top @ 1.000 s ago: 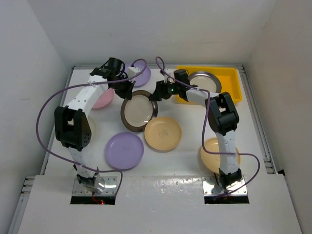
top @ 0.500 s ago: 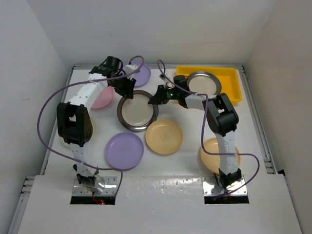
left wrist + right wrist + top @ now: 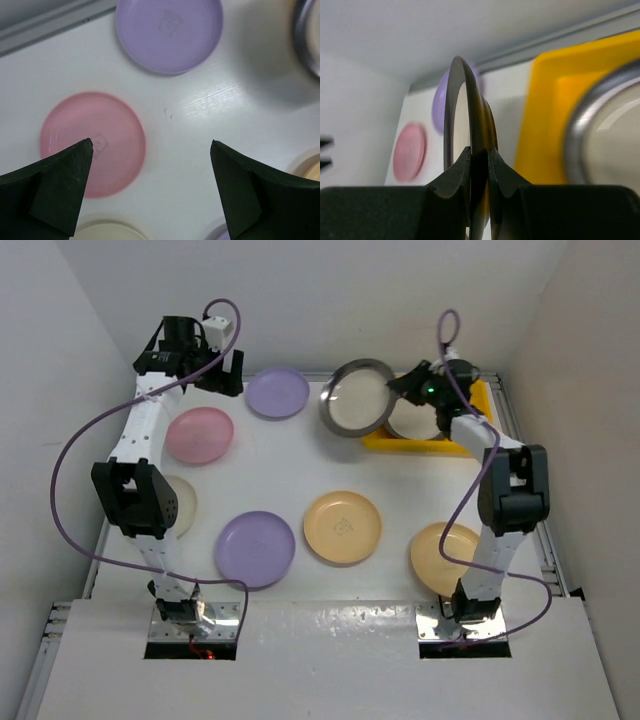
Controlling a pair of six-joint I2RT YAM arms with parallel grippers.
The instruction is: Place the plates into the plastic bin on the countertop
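Note:
The plate should next go farther over the yellow bin in my right gripper, then down onto the metallic plate inside (image 3: pixel 418 420) (image 3: pixel 616 134).
My right gripper (image 3: pixel 398 390) (image 3: pixel 479 150) is shut on the rim of a dark-rimmed plate (image 3: pixel 356 398) (image 3: pixel 454 107). It holds the plate tilted on edge in the air, by the left end of the yellow plastic bin (image 3: pixel 484 400) (image 3: pixel 550 110). A second metallic plate (image 3: pixel 412 422) (image 3: pixel 610 135) lies in the bin. My left gripper (image 3: pixel 226 376) (image 3: pixel 151 141) hangs open and empty at the far left, above the white countertop (image 3: pixel 290 465) between the pink plate (image 3: pixel 199 435) (image 3: pixel 92 142) and a lilac plate (image 3: pixel 277 392) (image 3: pixel 169 32).
Other plates lie on the countertop: cream (image 3: pixel 182 505) at the left edge, lilac (image 3: pixel 255 548) front left, tan (image 3: pixel 343 527) in the middle, tan (image 3: pixel 445 555) by the right arm's base. White walls close in on three sides.
My left gripper let go of the dark-rimmed plate, opened wide and drew back to the far left. My right gripper shut on that plate's rim and carried it up to the bin.

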